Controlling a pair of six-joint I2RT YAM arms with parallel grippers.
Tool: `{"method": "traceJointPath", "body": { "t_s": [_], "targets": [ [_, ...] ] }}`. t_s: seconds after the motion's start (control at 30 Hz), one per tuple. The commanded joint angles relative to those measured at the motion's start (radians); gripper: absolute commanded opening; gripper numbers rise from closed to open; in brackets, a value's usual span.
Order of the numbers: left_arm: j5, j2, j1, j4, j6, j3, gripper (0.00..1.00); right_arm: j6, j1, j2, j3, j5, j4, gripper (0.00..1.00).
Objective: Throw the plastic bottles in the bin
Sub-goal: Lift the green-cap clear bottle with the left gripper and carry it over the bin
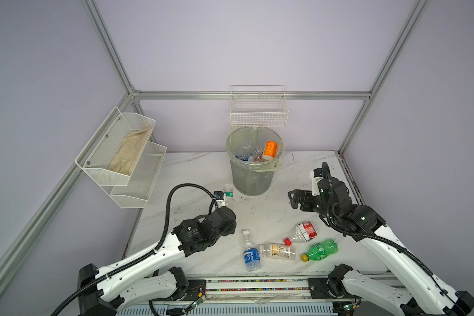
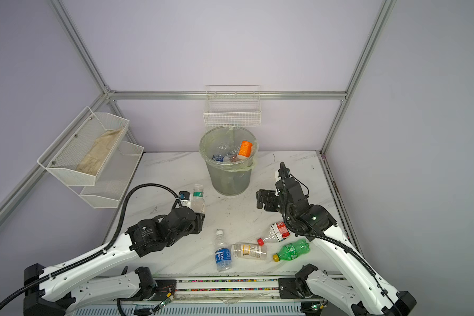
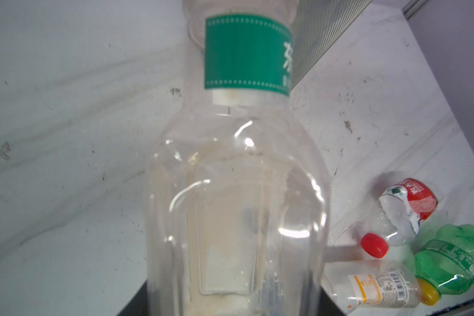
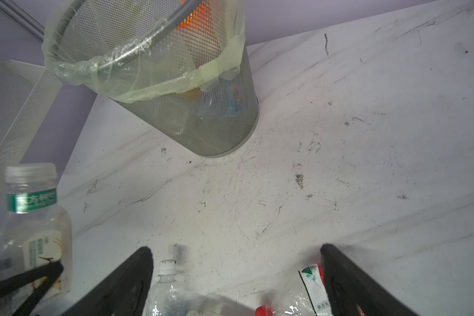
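Observation:
The left gripper rises next and carries the upright clear bottle outward over the bin's opening (image 1: pixel 254 147) to release it, since the bin's rim stands high above the tabletop.
My left gripper (image 2: pixel 199 212) is shut on an upright clear bottle with a green neck label (image 1: pixel 228 196), left of the bin (image 1: pixel 253 175). That bottle (image 3: pixel 236 191) fills the left wrist view and hides the jaws. The bin is grey mesh with a pale green bag and holds several bottles, one of them orange (image 1: pixel 270 150). My right gripper (image 1: pixel 293 198) hangs open and empty to the right of the bin (image 4: pixel 203 123). Near the front lie a blue-label bottle (image 1: pixel 251 254), a yellow-label bottle (image 1: pixel 278 251), a crushed red-label bottle (image 1: pixel 303 232) and a green bottle (image 1: pixel 321 249).
A white wire basket (image 1: pixel 259 115) hangs on the back wall just above the bin. Two white mesh shelf trays (image 1: pixel 121 156) are fixed to the left wall, the upper one holding a beige cloth. The marble table (image 1: pixel 271 213) ends at a rail in front.

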Motion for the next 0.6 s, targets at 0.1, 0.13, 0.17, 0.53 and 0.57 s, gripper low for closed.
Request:
{"method": "traceJointPath", "body": {
  "t_s": [0.1, 0.13, 0.17, 0.53, 0.57],
  "targets": [
    [-0.190, 0.004, -0.004, 0.108, 0.305, 0.268, 0.34, 0.013, 0.002, -0.017, -0.011, 0.000, 0.014, 0.97],
    [-0.191, 0.008, -0.004, 0.159, 0.366, 0.285, 0.34, 0.015, 0.002, -0.018, -0.012, -0.001, 0.012, 0.97],
    [-0.187, 0.015, -0.003, 0.205, 0.414, 0.296, 0.34, 0.015, 0.002, -0.018, -0.013, 0.002, 0.010, 0.97],
    [0.034, 0.219, 0.115, 0.407, 0.574, 0.528, 0.35, 0.022, 0.002, -0.029, -0.020, 0.018, -0.007, 0.97],
    [0.049, 0.240, 0.127, 0.409, 0.579, 0.549, 0.34, 0.021, 0.002, -0.028, -0.019, 0.021, -0.007, 0.97]
  ]
}}
